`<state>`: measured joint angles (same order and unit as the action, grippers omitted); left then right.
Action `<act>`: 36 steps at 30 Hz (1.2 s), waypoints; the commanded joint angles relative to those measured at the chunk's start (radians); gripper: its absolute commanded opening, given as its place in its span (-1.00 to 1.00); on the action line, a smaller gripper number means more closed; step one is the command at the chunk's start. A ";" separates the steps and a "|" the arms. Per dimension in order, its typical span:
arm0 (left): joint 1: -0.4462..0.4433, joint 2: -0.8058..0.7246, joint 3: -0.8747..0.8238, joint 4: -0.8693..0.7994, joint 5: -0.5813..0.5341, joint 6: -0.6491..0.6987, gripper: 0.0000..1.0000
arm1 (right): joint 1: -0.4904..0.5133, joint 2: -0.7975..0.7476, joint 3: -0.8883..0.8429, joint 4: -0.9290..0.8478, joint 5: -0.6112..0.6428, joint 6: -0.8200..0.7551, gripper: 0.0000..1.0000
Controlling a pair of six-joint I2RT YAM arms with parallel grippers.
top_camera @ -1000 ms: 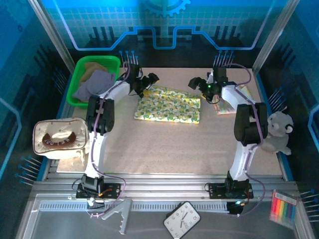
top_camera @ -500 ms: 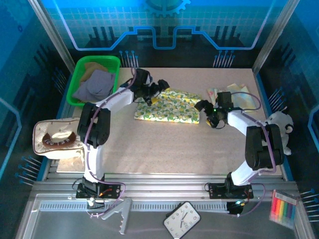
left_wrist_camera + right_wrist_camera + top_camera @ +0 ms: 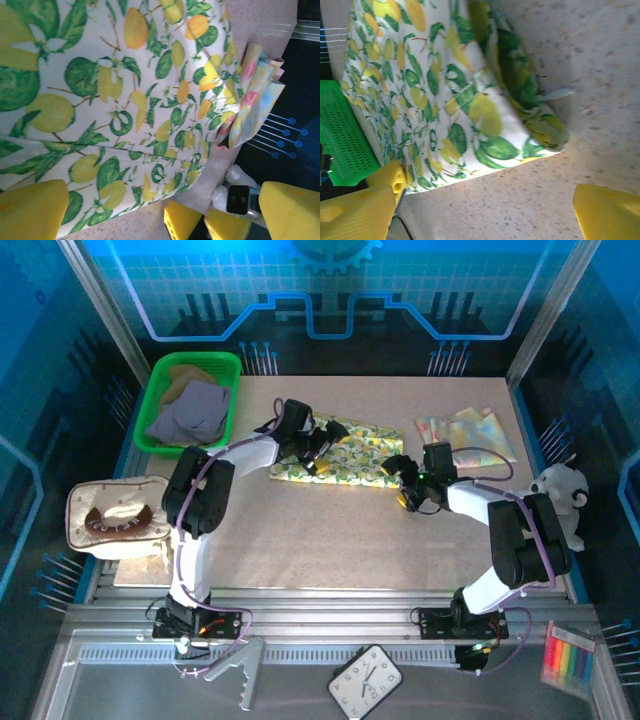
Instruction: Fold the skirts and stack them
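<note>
I should ease my right gripper outward and down next until its open fingers are on both sides of the skirt's near corner (image 3: 552,145), because only bare table is between them now.
A lemon-print skirt (image 3: 345,455) lies folded flat on the table's far middle. My left gripper (image 3: 320,443) hangs open over its left part. In the left wrist view the print (image 3: 125,100) spreads beyond my left gripper (image 3: 164,197), whose yellow fingers (image 3: 30,210) hold nothing. My right gripper (image 3: 400,483) is low at the skirt's near right corner, open. In the right wrist view that corner (image 3: 485,125) lies just ahead of my right gripper (image 3: 485,205), with bare table between the fingers (image 3: 607,210). A lavender skirt (image 3: 192,410) and an olive-tan one (image 3: 185,375) lie in the green basket (image 3: 228,365).
A folded pastel-print cloth (image 3: 465,435) lies at the back right, also visible as pastel folds (image 3: 255,95) from the left wrist. A beige pouch (image 3: 115,520) stands at the left edge and a white plush toy (image 3: 560,490) at the right edge.
My right gripper swung from the back right down to the skirt's near right corner, its jaws narrowing slightly. My left gripper moved from the skirt's back left edge rightward over the cloth.
</note>
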<state>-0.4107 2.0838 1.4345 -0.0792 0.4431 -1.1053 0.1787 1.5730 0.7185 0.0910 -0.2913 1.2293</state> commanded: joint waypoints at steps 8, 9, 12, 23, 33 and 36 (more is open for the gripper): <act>-0.005 0.041 -0.052 -0.050 0.005 0.027 0.98 | 0.049 0.075 0.016 0.113 0.075 0.072 0.82; -0.006 0.042 -0.055 -0.050 0.004 0.026 0.98 | 0.053 0.080 0.016 0.119 0.084 0.076 0.82; -0.006 0.041 -0.063 -0.048 0.006 0.023 0.98 | 0.063 0.106 0.008 0.174 0.098 0.097 0.80; -0.007 0.035 -0.053 -0.056 0.016 0.026 0.98 | 0.086 0.130 -0.042 0.390 0.190 0.133 0.60; -0.017 -0.007 -0.046 -0.041 0.034 0.018 0.98 | 0.114 0.205 -0.070 0.555 0.296 0.209 0.09; -0.019 -0.015 -0.040 -0.052 0.021 0.032 0.98 | 0.121 0.212 -0.089 0.581 0.324 0.231 -0.20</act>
<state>-0.4183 2.1086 1.4097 -0.0753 0.4507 -1.0973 0.2829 1.7699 0.6525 0.5922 -0.0429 1.4307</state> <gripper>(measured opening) 0.990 0.427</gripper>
